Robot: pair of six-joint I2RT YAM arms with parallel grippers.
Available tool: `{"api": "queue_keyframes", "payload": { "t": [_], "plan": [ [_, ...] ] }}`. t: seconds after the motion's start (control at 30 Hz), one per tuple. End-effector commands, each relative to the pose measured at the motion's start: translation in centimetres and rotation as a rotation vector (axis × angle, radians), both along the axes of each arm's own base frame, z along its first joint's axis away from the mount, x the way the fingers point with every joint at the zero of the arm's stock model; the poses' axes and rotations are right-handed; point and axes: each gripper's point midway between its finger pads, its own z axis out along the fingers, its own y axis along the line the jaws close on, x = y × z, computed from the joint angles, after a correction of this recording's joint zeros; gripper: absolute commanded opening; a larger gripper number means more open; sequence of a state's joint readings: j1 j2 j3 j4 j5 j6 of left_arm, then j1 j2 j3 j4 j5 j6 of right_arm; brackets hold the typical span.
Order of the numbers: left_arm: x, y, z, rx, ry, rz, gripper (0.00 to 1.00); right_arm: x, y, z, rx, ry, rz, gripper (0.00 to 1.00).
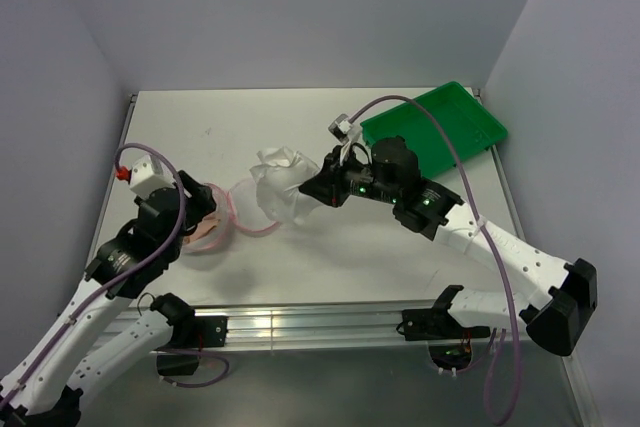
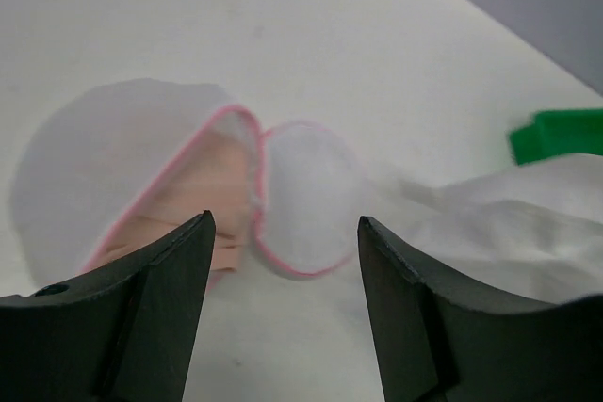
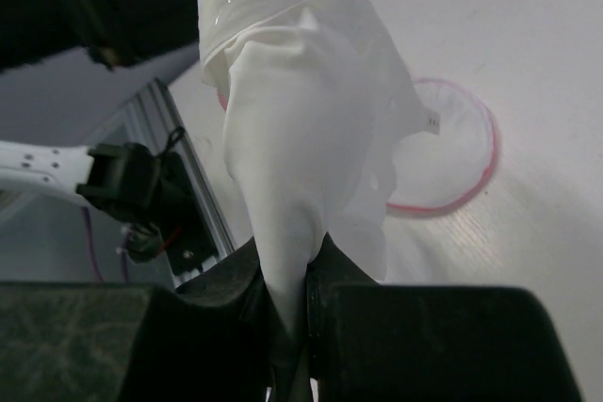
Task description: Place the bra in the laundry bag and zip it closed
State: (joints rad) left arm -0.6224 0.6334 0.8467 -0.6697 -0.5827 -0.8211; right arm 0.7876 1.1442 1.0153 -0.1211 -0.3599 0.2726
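The mesh side of the bag lies partly over the peach fabric, so the robot's left gripper should go down and away from the flap onto that side's pink rim (image 2: 157, 185).
The laundry bag (image 1: 228, 219) lies open on the table left of centre, a white mesh pouch with a pink rim, its round flap (image 2: 306, 200) folded out to the right. Peach fabric (image 2: 203, 200) shows inside its left half. My left gripper (image 1: 203, 215) hovers over the bag, open and empty (image 2: 283, 223). My right gripper (image 1: 318, 190) is shut on the white bra (image 1: 280, 190), which hangs bunched just right of the bag's flap. In the right wrist view the bra (image 3: 301, 110) rises from the closed jaws (image 3: 309, 251), with the flap (image 3: 443, 152) behind it.
A green plastic tray (image 1: 435, 127) stands at the back right, right behind the right arm; its edge shows in the left wrist view (image 2: 556, 134). Grey walls close in the table on three sides. An aluminium rail (image 1: 310, 327) runs along the near edge.
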Motion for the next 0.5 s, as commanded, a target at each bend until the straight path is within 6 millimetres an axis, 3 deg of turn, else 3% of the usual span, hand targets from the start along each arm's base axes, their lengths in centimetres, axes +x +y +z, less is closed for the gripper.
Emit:
{"api": "queue_keyframes", "payload": {
  "t": [0.0, 0.07, 0.3, 0.47],
  "plan": [
    [-0.5, 5.0, -3.9, 0.160, 0.115, 0.217, 0.69, -0.6, 0.6, 7.3, 0.236, -0.069, 0.012, 0.00],
    [-0.5, 6.3, -5.2, 0.202, 0.170, 0.273, 0.68, -1.0, 0.5, 7.4, 0.265, -0.070, 0.016, 0.00],
    [2.0, 6.3, -6.4, 0.314, 0.255, 0.222, 0.69, -2.2, -0.9, 6.9, 0.292, -0.075, 0.010, 0.00],
    [3.6, 8.2, -8.0, 0.339, 0.345, 0.218, 0.66, -3.1, -1.7, 7.2, 0.318, -0.091, 0.010, 0.00]
  ]
}}
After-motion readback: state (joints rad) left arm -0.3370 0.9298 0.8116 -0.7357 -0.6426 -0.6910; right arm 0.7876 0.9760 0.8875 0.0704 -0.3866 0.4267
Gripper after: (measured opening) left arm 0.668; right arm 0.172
